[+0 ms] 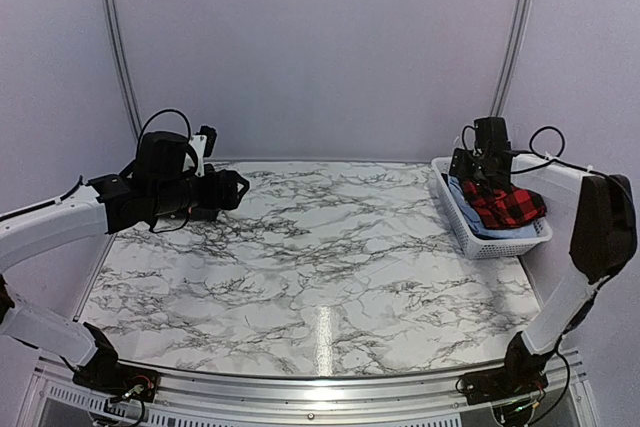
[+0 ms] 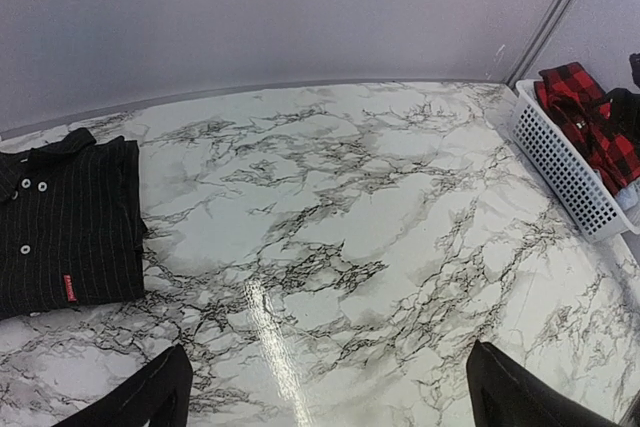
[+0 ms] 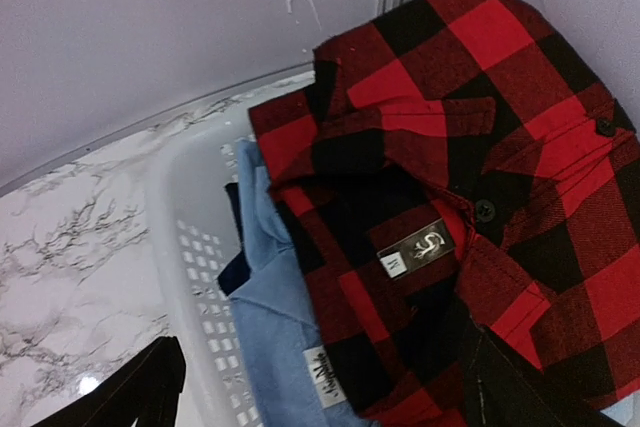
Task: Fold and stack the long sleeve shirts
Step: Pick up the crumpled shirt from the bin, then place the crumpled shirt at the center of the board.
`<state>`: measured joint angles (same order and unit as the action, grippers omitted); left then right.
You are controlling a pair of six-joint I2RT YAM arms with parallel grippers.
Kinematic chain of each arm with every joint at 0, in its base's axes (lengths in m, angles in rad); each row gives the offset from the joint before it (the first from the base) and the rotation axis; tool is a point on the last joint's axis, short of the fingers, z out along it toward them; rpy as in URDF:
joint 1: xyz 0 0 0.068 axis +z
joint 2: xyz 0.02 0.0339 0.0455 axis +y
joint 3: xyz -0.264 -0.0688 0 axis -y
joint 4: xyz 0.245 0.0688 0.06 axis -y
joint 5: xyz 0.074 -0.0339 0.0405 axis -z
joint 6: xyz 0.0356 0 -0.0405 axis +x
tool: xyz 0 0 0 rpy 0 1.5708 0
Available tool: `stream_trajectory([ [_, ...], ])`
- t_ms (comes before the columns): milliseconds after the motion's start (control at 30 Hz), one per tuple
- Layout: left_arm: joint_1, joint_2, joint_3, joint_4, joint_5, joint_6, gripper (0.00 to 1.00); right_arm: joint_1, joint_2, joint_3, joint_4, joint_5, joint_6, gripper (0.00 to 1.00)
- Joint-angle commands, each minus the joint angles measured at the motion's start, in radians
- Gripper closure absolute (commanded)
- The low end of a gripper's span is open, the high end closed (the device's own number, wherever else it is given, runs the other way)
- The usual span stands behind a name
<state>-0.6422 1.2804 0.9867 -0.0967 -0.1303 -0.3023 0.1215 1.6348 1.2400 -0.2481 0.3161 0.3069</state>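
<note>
My right gripper needs to go down and to the right in its wrist view next, onto the topmost shirt, because the fold (image 1: 491, 199) (image 3: 448, 312) beside the label is below it that way.
A red-and-black plaid shirt (image 3: 450, 197) lies on top of the pile in the white basket (image 3: 190, 247), its collar label facing up. In the top view this shirt (image 1: 505, 205) sits at the table's right. My right gripper (image 1: 480, 179) hangs open just over the basket's far end, and its jaws (image 3: 320, 397) straddle the plaid collar and a light blue garment without holding anything. A dark pinstriped shirt (image 2: 65, 227) lies folded on the marble at the far left. My left gripper (image 2: 325, 402) is open above bare table, empty, right of that shirt.
Under the plaid shirt, a light blue garment (image 3: 270, 337) and a navy piece lie in the basket (image 1: 490, 227). The left arm (image 1: 160, 187) hovers over the table's far-left corner. Grey walls stand close behind the marble tabletop (image 1: 320, 257).
</note>
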Motion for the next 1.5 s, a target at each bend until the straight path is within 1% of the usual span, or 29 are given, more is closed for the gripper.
stream_trajectory([
  [0, 0.001, -0.002, 0.017, -0.046, 0.018, -0.005, 0.01, -0.094, 0.102, 0.083, -0.003, -0.059, 0.025, 0.10],
  [67, 0.001, -0.004, 0.017, -0.051, 0.021, -0.009, 0.01, -0.126, 0.127, 0.087, 0.003, -0.031, 0.022, 0.10],
  [167, 0.001, -0.009, 0.012, -0.053, 0.024, -0.014, 0.01, -0.165, 0.159, 0.079, 0.000, -0.040, 0.024, 0.10],
  [333, 0.001, 0.002, 0.013, -0.053, 0.025, -0.018, 0.01, -0.168, 0.172, 0.010, 0.040, -0.062, 0.030, 0.10],
  [433, 0.001, 0.014, 0.023, -0.053, 0.037, -0.017, 0.01, -0.168, 0.207, 0.013, 0.044, -0.084, 0.028, 0.11],
  [533, 0.001, 0.019, 0.032, -0.053, 0.038, -0.016, 0.01, -0.168, 0.256, 0.048, 0.023, -0.110, 0.025, 0.17],
  [600, 0.001, 0.015, 0.035, -0.054, 0.035, -0.014, 0.01, -0.168, 0.260, 0.051, 0.023, -0.121, 0.023, 0.22],
  [667, 0.001, 0.013, 0.038, -0.053, 0.032, -0.013, 0.01, -0.168, 0.252, 0.055, 0.024, -0.128, 0.017, 0.32],
  [700, 0.001, 0.014, 0.039, -0.054, 0.033, -0.010, 0.01, -0.168, 0.245, 0.061, 0.021, -0.129, 0.011, 0.40],
  [800, 0.001, 0.016, 0.048, -0.055, 0.036, -0.007, 0.01, -0.168, 0.212, 0.094, -0.011, -0.125, -0.008, 0.70],
  [867, 0.001, 0.018, 0.054, -0.057, 0.039, -0.006, 0.01, -0.165, 0.179, 0.117, -0.028, -0.119, -0.024, 0.85],
  [967, 0.001, 0.021, 0.064, -0.062, 0.037, -0.004, 0.01, -0.157, 0.122, 0.142, -0.047, -0.126, -0.041, 1.00],
  [1100, 0.001, 0.018, 0.076, -0.063, 0.023, -0.010, 0.01, -0.125, 0.033, 0.173, -0.071, -0.114, -0.078, 1.00],
  [1267, 0.001, 0.020, 0.087, -0.060, 0.024, -0.007, 0.01, -0.011, -0.092, 0.218, -0.091, -0.118, -0.120, 1.00],
  [1400, 0.001, 0.020, 0.092, -0.050, 0.027, -0.003, 0.01, 0.065, -0.182, 0.253, -0.090, -0.172, -0.133, 1.00],
  [1467, 0.001, 0.016, 0.093, -0.042, 0.037, -0.004, 0.01, 0.128, -0.218, 0.274, -0.086, -0.198, -0.145, 1.00],
])
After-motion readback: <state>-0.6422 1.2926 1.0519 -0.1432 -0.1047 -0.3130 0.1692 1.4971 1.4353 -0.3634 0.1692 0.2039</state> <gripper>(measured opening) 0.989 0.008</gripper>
